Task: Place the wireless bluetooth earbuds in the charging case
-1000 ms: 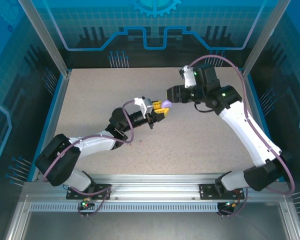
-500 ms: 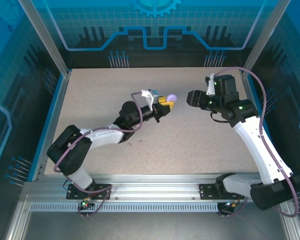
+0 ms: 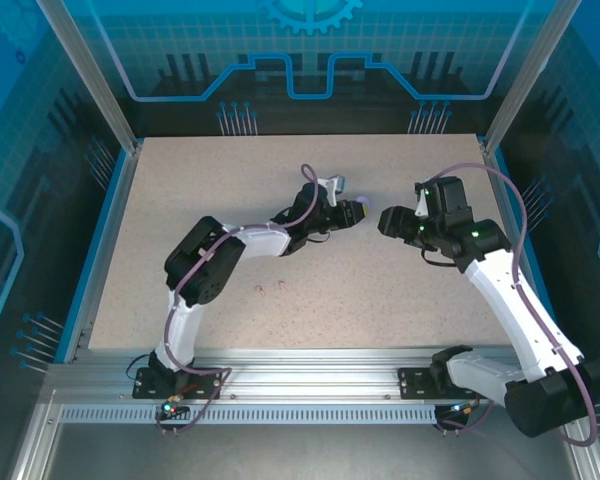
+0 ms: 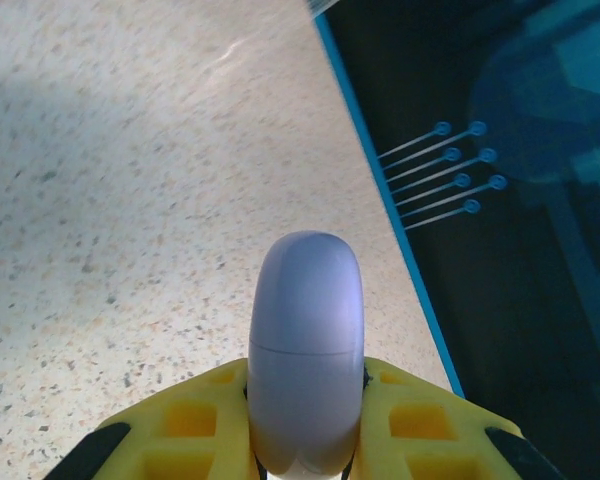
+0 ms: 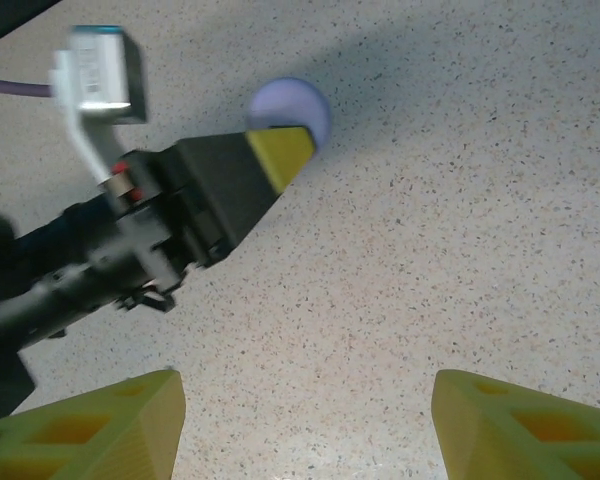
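The left gripper lowers the purple charging case (image 3: 365, 204) onto the speckled table below next and releases the case there, since that patch is empty.
A closed, rounded purple charging case (image 4: 305, 330) sits clamped between the yellow fingers of my left gripper (image 4: 305, 374), its lid seam facing the camera. From above, the left gripper (image 3: 356, 212) reaches right of the table's middle with the case (image 3: 365, 204) at its tip. My right gripper (image 3: 386, 220) faces it from a short gap away. It stands open (image 5: 305, 385) with nothing between its fingers, and the case (image 5: 298, 103) shows beyond them. Two tiny pale pink marks show on the table in front of the left arm.
The speckled table (image 3: 180, 200) has a blue rim (image 4: 385, 215) on its right side, dropping to a dark floor beyond. Metal frame posts (image 3: 90, 75) and blue panels enclose the table. The left arm's forearm (image 3: 260, 238) stretches across the centre.
The right gripper drew back to the right from the case and opened wider. The left arm stretched out to the right after it, still gripping the purple case.
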{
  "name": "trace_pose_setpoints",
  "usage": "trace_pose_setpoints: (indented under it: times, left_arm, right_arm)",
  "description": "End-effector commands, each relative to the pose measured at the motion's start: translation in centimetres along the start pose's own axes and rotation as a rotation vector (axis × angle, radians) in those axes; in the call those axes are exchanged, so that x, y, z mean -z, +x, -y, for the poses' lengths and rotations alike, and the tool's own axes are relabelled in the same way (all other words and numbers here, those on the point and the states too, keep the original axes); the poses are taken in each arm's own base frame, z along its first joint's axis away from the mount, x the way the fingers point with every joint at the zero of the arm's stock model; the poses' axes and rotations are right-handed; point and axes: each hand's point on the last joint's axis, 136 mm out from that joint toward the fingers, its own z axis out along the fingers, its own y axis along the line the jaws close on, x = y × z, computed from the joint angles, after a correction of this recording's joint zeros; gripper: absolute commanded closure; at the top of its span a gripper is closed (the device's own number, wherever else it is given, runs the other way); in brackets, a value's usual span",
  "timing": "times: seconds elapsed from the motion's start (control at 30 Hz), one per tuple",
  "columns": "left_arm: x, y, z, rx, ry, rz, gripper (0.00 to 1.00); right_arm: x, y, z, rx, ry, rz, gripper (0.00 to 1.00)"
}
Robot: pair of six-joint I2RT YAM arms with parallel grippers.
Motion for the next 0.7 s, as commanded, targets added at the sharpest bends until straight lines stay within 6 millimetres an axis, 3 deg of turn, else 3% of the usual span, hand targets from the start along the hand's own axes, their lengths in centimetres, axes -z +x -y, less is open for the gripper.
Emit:
trace_pose_setpoints:
  times: [0.0,0.27,0.4,0.67]
  left_arm:
    - [-1.7,1.0,-2.7,0.215,-0.12,-0.061,1.0]
    - [-5.6,2.5,-4.3,0.336,-0.213,-0.224,1.0]
    - [-6.3,3.1,-5.2,0.37,-0.277,-0.274,0.97]
    - [-6.5,4.5,-6.8,0.406,-0.382,-0.361,0.8]
  right_arm:
    - [0.2,0.1,0.6,-0.024,0.015,0.006,0.33]
    - [0.6,0.1,0.6,-0.02,0.006,0.011,0.33]
    - [0.8,0.1,0.6,-0.021,0.004,0.014,0.32]
    - [1.7,-0.5,0.1,-0.016,-0.012,0.038,0.32]
